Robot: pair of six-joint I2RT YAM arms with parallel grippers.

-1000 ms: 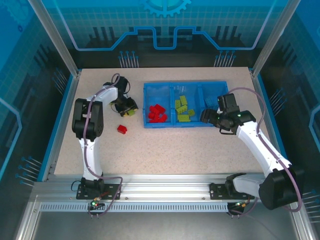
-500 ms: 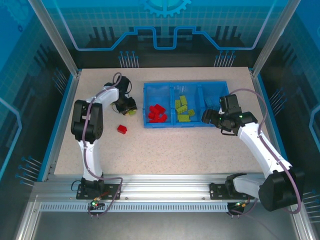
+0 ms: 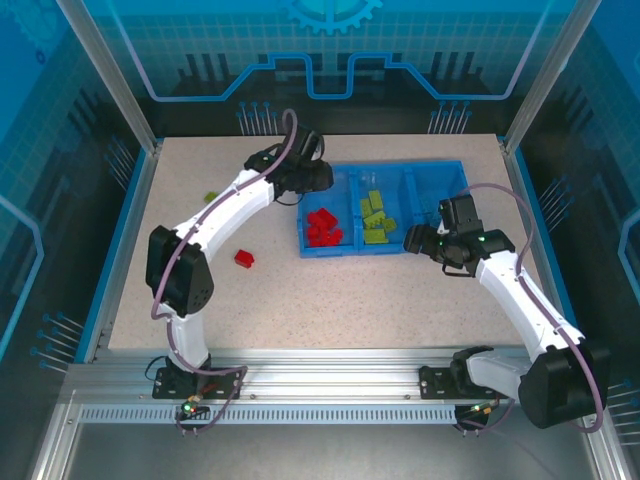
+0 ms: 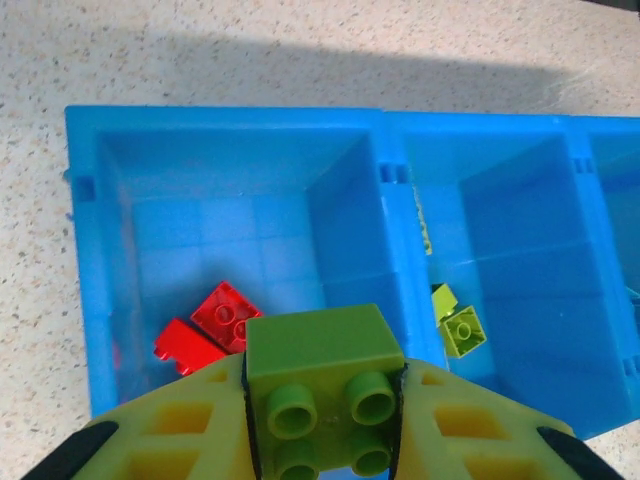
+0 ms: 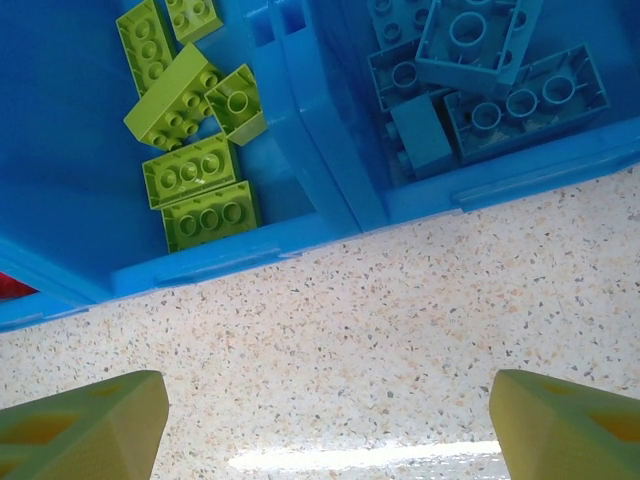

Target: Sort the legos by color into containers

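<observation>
The lego in my left gripper matches the yellow-green legos in the middle container [image 3: 381, 206]. It should go across past the blue tray's divider next, and my left gripper will let go of it over that container.
My left gripper [image 3: 310, 182] hangs over the back left corner of the blue tray [image 3: 385, 250], shut on a yellow-green lego [image 4: 322, 385] with its studs towards the camera. Below it, red legos [image 4: 215, 325] lie in the left container [image 4: 110, 260], and yellow-green legos [image 4: 460, 330] lie in the middle one. The right wrist view has several yellow-green legos [image 5: 190, 150] in the middle container and blue legos [image 5: 480, 70] in the right one. My right gripper [image 3: 420, 240] stands open over bare table just in front of the tray, its fingers [image 5: 90, 420] wide apart with nothing between them.
A loose red lego [image 3: 244, 258] lies on the table left of the tray, and a small yellow-green one [image 3: 210, 196] lies further left and back. Blue-edged glass walls [image 3: 120, 230] close in the speckled table.
My left arm has swung right, from the table left of the tray to over its left container, with the yellow-green lego in its grip. The tray has shifted slightly right. The right gripper has hardly moved.
</observation>
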